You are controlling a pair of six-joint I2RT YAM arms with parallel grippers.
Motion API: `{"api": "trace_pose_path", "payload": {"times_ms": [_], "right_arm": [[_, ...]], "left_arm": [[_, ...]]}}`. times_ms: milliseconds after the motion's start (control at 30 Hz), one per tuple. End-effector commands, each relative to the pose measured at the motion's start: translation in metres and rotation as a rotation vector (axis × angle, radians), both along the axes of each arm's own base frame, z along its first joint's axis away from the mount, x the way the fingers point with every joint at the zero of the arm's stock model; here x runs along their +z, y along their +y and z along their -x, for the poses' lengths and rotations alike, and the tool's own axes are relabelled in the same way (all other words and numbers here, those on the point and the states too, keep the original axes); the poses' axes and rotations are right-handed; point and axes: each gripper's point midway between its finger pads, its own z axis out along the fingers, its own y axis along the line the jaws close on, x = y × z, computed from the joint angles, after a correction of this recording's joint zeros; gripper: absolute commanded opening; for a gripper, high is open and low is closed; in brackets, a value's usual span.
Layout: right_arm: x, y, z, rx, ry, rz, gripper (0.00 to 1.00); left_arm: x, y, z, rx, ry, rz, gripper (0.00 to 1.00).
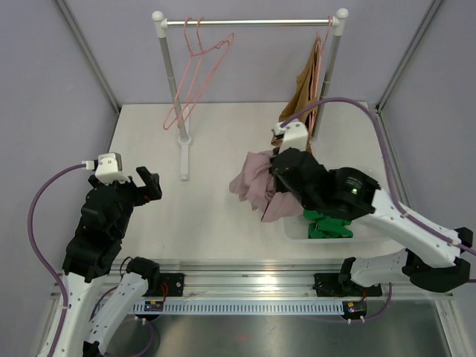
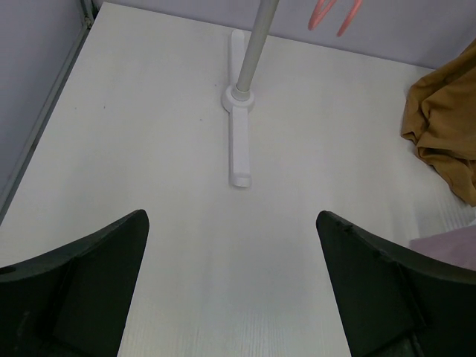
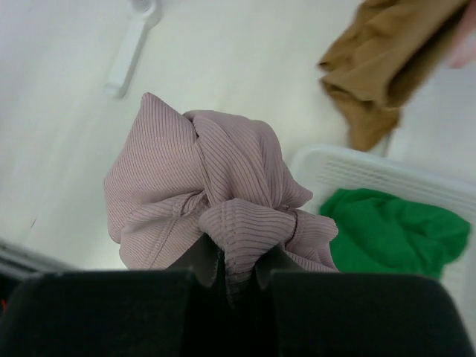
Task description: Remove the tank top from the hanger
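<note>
My right gripper will next move the tank top to the right in the top view, over the basket by the green garment (image 1: 332,223) (image 3: 388,214).
The mauve ribbed tank top (image 1: 255,182) is off the hanger and bunched in my right gripper (image 1: 281,172), held above the table beside the basket. In the right wrist view the cloth (image 3: 216,186) is pinched between the shut jaws of the right gripper (image 3: 232,269). Two pink wire hangers (image 1: 195,71) hang bare on the rail at the left; their tips show in the left wrist view (image 2: 335,11). My left gripper (image 1: 149,184) is open and empty over the left of the table, also shown in its wrist view (image 2: 232,223).
A white clothes rack (image 1: 249,22) stands at the back, its left post foot (image 2: 239,97) on the table. A brown garment (image 1: 309,82) hangs at its right end. A white basket (image 3: 387,175) at the right front holds a green garment (image 3: 394,234).
</note>
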Motion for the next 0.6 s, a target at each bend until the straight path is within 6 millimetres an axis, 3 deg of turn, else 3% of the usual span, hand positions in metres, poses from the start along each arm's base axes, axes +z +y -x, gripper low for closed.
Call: {"api": "trace_pose_path", "payload": {"times_ms": [0,133,233,333,433,567], "right_arm": [[0.034,-0.09,-0.007,-0.28,-0.116,0.092,0.0],[0.039,-0.141,-0.012,-0.442,-0.135,0.078,0.0],[0.023,-0.164,-0.014,-0.502,-0.111,0.092,0.0],[-0.017,-0.162,-0.017,-0.495,-0.039,0.132,0.0],[-0.043,-0.155,-0.017,-0.482,0.02,0.121,0.0],[-0.108,-0.151,-0.025,-0.482,0.152,0.155,0.0]], "left_arm": [[0.012,0.006,-0.005,0.033,-0.054,-0.007,0.99],[0.013,0.008,-0.003,0.042,-0.064,-0.006,0.99],[0.013,0.009,-0.003,0.045,-0.067,-0.005,0.99],[0.013,0.008,-0.003,0.043,-0.067,-0.006,0.99],[0.013,0.008,-0.004,0.041,-0.065,-0.006,0.99],[0.012,0.008,-0.004,0.042,-0.059,-0.007,0.99]]}}
